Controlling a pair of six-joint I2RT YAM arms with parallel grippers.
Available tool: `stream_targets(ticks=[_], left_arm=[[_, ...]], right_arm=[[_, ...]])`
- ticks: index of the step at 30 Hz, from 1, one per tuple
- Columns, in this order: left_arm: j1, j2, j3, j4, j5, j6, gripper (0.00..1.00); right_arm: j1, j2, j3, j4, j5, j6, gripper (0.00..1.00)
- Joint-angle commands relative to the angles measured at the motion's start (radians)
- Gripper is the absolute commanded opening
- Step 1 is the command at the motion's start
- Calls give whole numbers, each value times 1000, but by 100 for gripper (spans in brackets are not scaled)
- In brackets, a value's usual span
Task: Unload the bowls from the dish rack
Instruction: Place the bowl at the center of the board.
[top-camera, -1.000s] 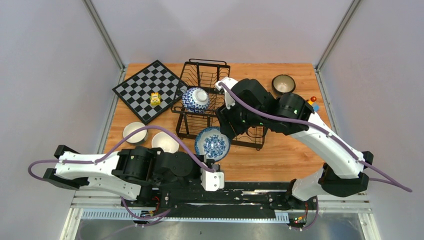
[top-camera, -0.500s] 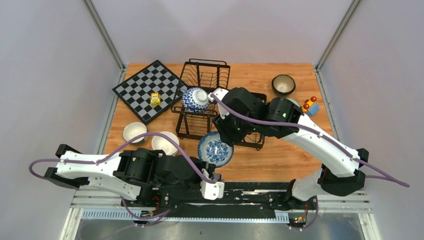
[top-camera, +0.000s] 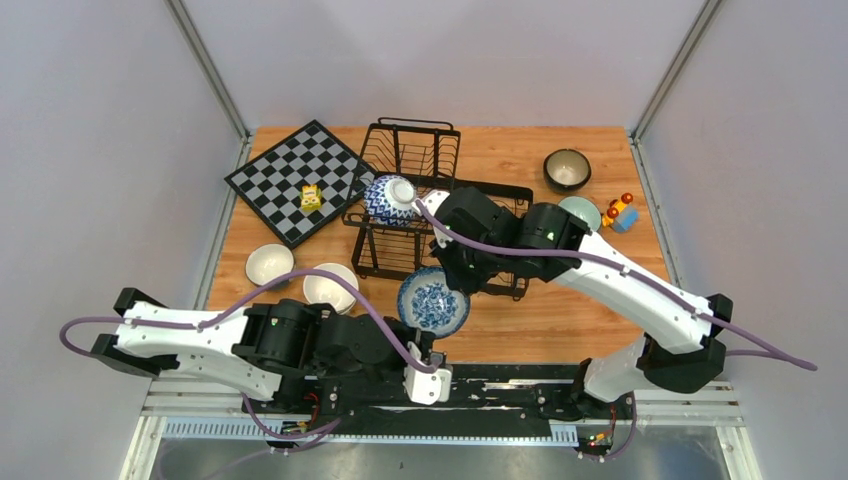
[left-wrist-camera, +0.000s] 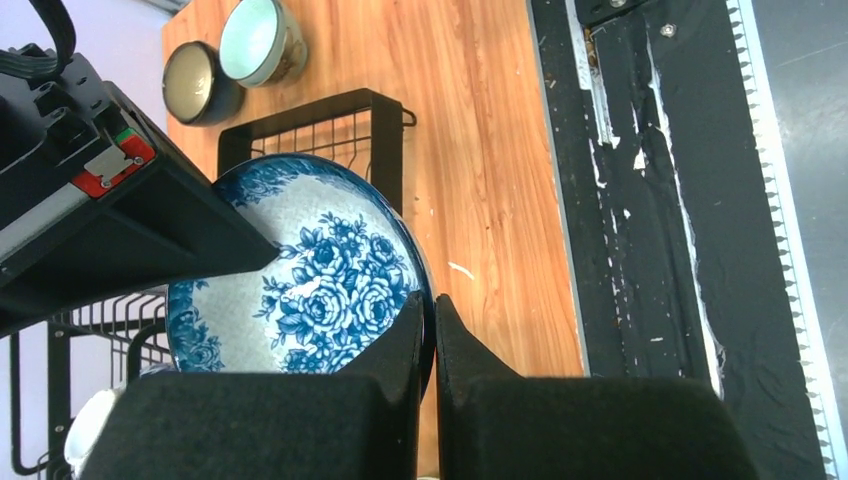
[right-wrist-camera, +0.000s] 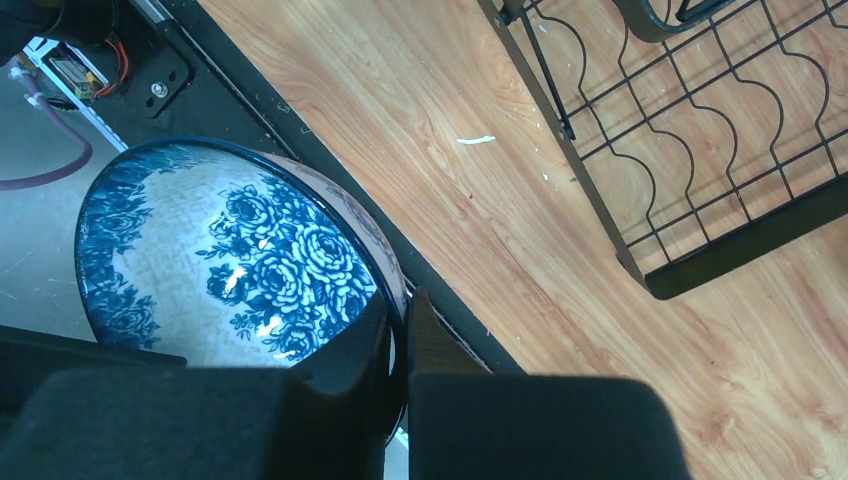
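Note:
I will next move my right gripper to the right in the top view and down to let go of the bowl on the tabletop past the dish rack, because the tabletop is bare there.
A blue-and-white floral bowl (top-camera: 432, 302) hangs tilted in front of the dish rack (top-camera: 408, 158), held from both sides. My left gripper (top-camera: 430, 334) is shut on its near rim; in the left wrist view the left gripper (left-wrist-camera: 432, 322) pinches the edge of the floral bowl (left-wrist-camera: 300, 290). My right gripper (top-camera: 452, 283) is shut on the far rim; in the right wrist view the right gripper (right-wrist-camera: 398, 322) clamps the floral bowl (right-wrist-camera: 220, 250). A blue zigzag bowl (top-camera: 390, 197) lies upside down in the rack's upper basket.
Two pale bowls (top-camera: 269, 264) (top-camera: 329, 286) sit at the left front. A dark bowl (top-camera: 567, 168) and a teal bowl (top-camera: 581, 211) stand at the right back, beside a small toy (top-camera: 620, 211). A chessboard (top-camera: 290, 170) with a yellow block (top-camera: 311, 197) lies at the left back.
My right gripper swung left and nearer, onto the floral bowl's far rim, and shut on it. The bowl shifted slightly; the left gripper kept its hold.

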Motion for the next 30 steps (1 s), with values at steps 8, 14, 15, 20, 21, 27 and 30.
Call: stream_targets(ticks=[8,14,15,20,21,27,30], left_arm=[[-4,-114,-43,167,-171,-105,99],[-4,-241,-94,292,-231,-167,100],[-4,-255,-100,307,-244,-184,100],[-4,-283,-120,350,-313,-243,100],[-4,-283,-129,376,-330,-241,100],[-4,-296,-195,618,-489,-210,100],[-3,-319,-246,780,-583,-190,100]], right_arm=[[12,-154,3,-34,179,49,0],[-52,-290,-74,-49,379,78,0],[-89,-322,-106,-46,397,77,0],[-460,-459,-362,41,277,17,0],[-538,-479,-414,65,244,14,0],[-850,-629,-757,292,112,185,0],[-955,-702,-942,375,108,312,0]])
